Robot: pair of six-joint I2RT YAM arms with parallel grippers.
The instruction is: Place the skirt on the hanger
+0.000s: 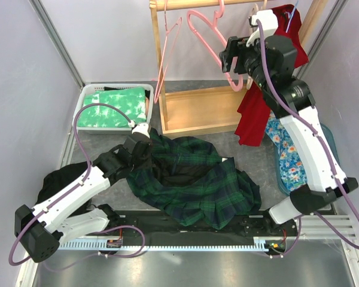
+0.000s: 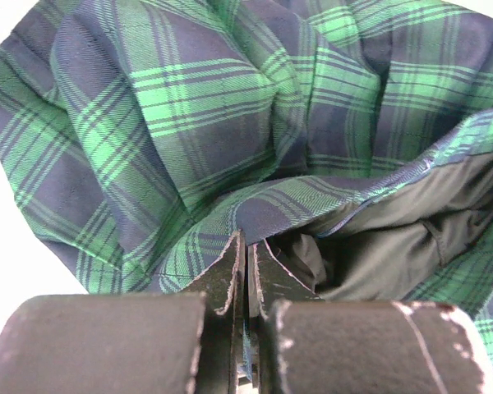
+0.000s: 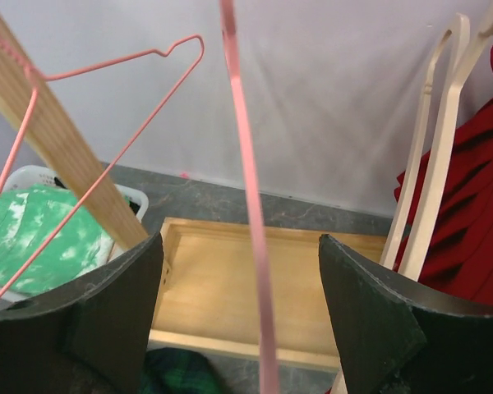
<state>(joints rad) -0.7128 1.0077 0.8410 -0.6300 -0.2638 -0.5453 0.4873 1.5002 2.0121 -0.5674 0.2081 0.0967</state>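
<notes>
The pink hanger's wire runs down between the open fingers, with one finger already on each side, so my right gripper should ease outward next and close there.
The green and navy plaid skirt lies crumpled on the table in front of the arms. My left gripper sits at the skirt's upper left edge. In the left wrist view that gripper is shut on a fold of the skirt, beside its dark lining. My right gripper is raised at the rack beside a pink plastic hanger. In the right wrist view it stands open, and the hanger runs down between the fingers without touching either.
A second pink hanger hangs from the wooden rack. A white basket of green cloth stands at the back left. A red garment hangs beside empty cream hangers. A floral garment lies right, a black one left.
</notes>
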